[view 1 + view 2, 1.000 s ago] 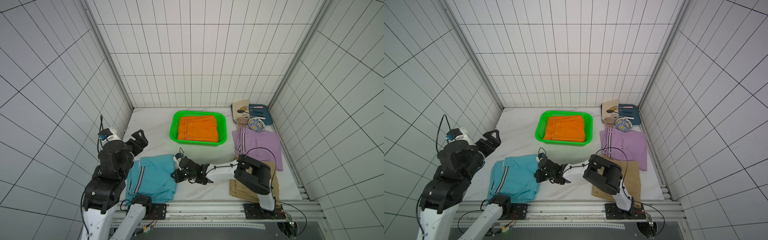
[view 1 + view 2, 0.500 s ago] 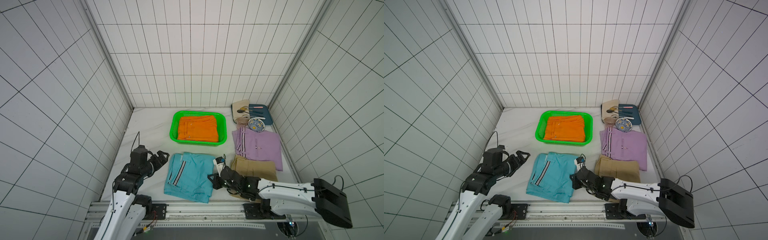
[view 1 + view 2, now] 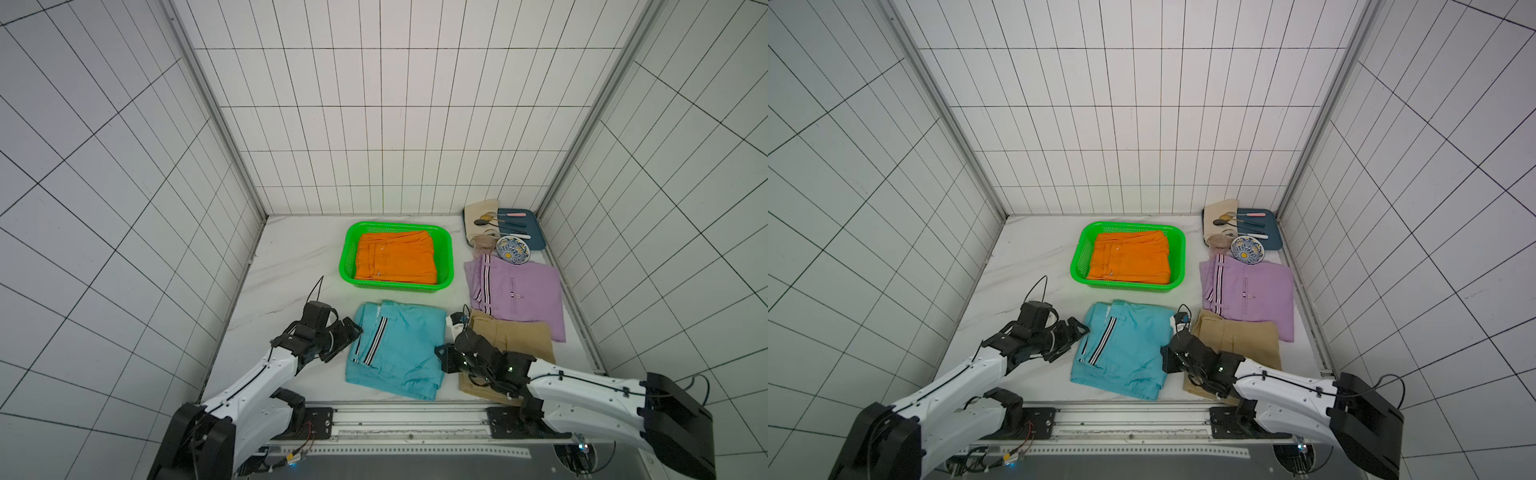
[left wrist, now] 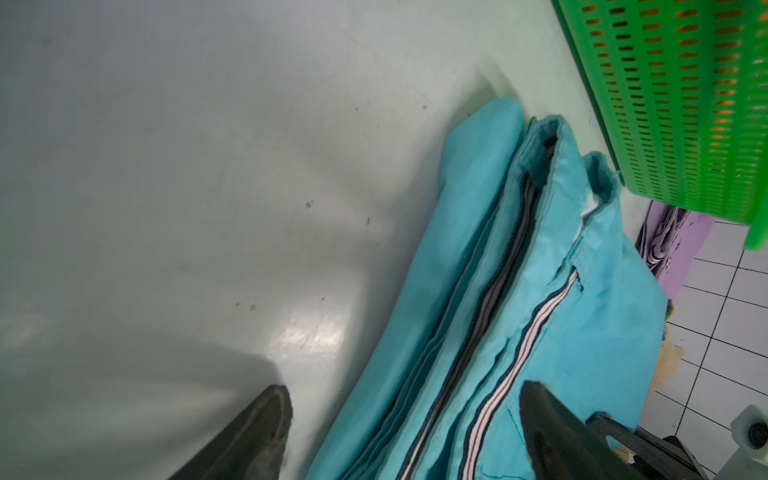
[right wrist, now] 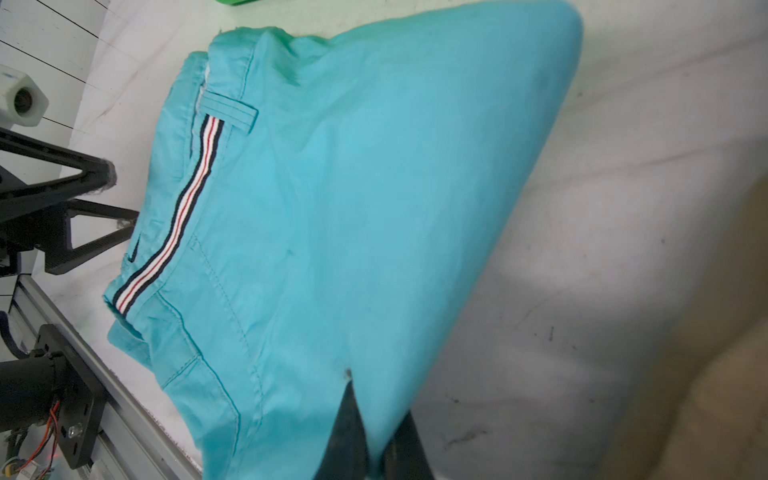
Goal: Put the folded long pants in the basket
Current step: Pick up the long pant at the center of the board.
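I will next lower my left gripper toward the table and move it in over the teal blue pants' waistband edge [image 3: 361, 336] [image 4: 422, 369] and close it there, because my right gripper already holds the opposite edge.
The teal blue folded long pants [image 3: 399, 349] [image 3: 1125, 349] lie at the table's front middle, striped waistband to the left. My right gripper [image 3: 440, 358] [image 5: 376, 401] is shut on their right edge. My left gripper [image 3: 347, 343] [image 4: 403, 388] is open at their left edge, one finger over the waistband [image 4: 536, 328] and one on the bare table. Orange pants [image 3: 395, 257] lie in the green basket [image 3: 347, 257] just behind. Lilac pants [image 3: 515, 291] and tan pants [image 3: 515, 336] lie to the right, the tan ones partly under my right arm.
At the back right stand a dark blue tray [image 3: 536, 235] with cutlery, a cream cloth [image 3: 478, 212] and a patterned bowl [image 3: 513, 249]. A metal rail [image 3: 407, 415] runs along the front edge. Tiled walls close in both sides and the back.
My right gripper has dragged the teal pants rightward to the front middle. My left arm has come down from a raised pose and reached the pants' left edge.
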`<action>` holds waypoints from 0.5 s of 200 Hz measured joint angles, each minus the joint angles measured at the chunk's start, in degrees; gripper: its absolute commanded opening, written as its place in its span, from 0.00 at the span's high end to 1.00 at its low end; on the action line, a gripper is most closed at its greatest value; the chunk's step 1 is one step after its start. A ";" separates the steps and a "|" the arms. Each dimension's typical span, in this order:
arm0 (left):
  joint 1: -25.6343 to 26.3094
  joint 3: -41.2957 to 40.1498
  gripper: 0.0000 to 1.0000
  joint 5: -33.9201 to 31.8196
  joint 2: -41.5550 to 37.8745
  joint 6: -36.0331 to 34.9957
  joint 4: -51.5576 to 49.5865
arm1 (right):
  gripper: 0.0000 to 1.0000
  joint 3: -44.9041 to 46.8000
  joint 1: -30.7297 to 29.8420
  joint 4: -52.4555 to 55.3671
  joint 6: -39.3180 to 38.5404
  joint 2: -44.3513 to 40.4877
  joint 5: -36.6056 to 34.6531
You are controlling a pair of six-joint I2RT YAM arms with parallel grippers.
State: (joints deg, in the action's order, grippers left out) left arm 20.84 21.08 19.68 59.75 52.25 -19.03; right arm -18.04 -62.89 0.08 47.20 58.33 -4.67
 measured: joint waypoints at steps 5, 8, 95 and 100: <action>0.59 0.04 0.15 0.11 0.96 0.24 1.68 | 1.00 0.00 0.13 -0.09 -0.02 0.35 0.20; 1.11 0.07 0.16 -0.04 1.77 0.15 2.95 | 1.00 0.00 0.33 -0.20 -0.04 0.92 0.48; 3.52 0.24 1.00 -0.48 10.99 0.46 12.20 | 1.00 -0.09 1.44 -1.40 -0.70 4.37 2.27; 3.50 0.24 1.00 -0.46 10.93 0.33 12.09 | 1.00 -0.11 1.44 -1.40 -0.76 4.39 2.36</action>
State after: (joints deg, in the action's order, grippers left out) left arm 24.34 21.32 19.22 70.67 52.58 -6.94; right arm -18.15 -61.45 -1.32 46.44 62.72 -2.31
